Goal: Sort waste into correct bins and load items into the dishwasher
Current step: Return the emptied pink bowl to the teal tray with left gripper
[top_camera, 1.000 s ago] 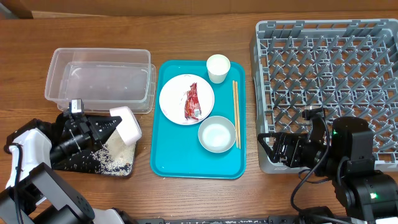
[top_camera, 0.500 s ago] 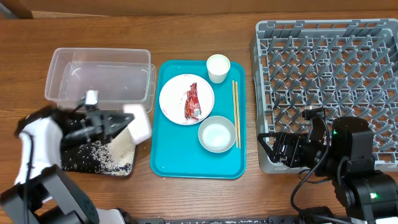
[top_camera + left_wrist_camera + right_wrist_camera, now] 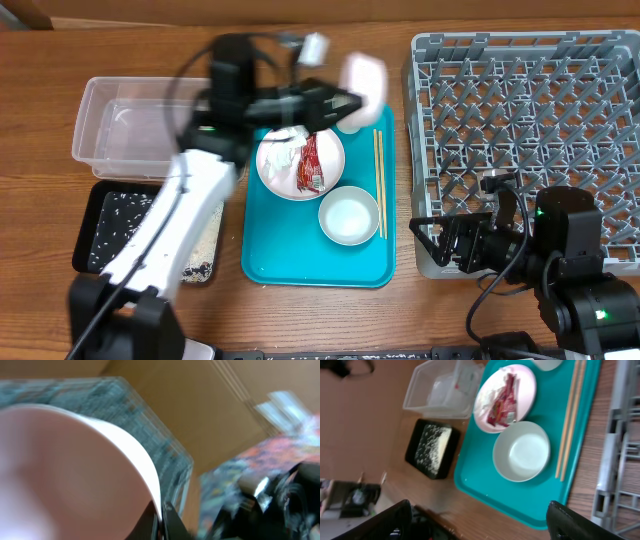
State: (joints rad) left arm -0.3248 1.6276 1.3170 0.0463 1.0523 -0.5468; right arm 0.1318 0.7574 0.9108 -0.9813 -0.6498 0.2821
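I should next move the pale pink bowl in my left gripper back and down onto the teal tray's near corner (image 3: 284,245). The tray's surface is bare there, beside the white bowl.
My left gripper (image 3: 350,98) is shut on the rim of the pale pink bowl (image 3: 364,75) and holds it, blurred, above the far end of the teal tray; the pink bowl fills the lower left of the left wrist view. The white plate (image 3: 290,170) carries the red wrapper (image 3: 310,163). The white bowl (image 3: 349,215), the chopsticks (image 3: 379,180) and the partly hidden cup (image 3: 350,118) are on the tray. My right gripper (image 3: 432,240) is open and empty at the grey rack's (image 3: 530,120) near-left corner. The white bowl (image 3: 521,451) and wrapper (image 3: 502,402) show in the right wrist view.
The teal tray (image 3: 270,250) lies mid-table. The clear tub (image 3: 130,130) stands at far left, with the black tray (image 3: 100,235) holding rice grains in front of it. My left arm stretches diagonally over the tub's corner and the tray.
My left arm has swung from over the black tray up and to the right across the teal tray, carrying the pink bowl. Rice now lies in the black tray. The right arm stayed put.
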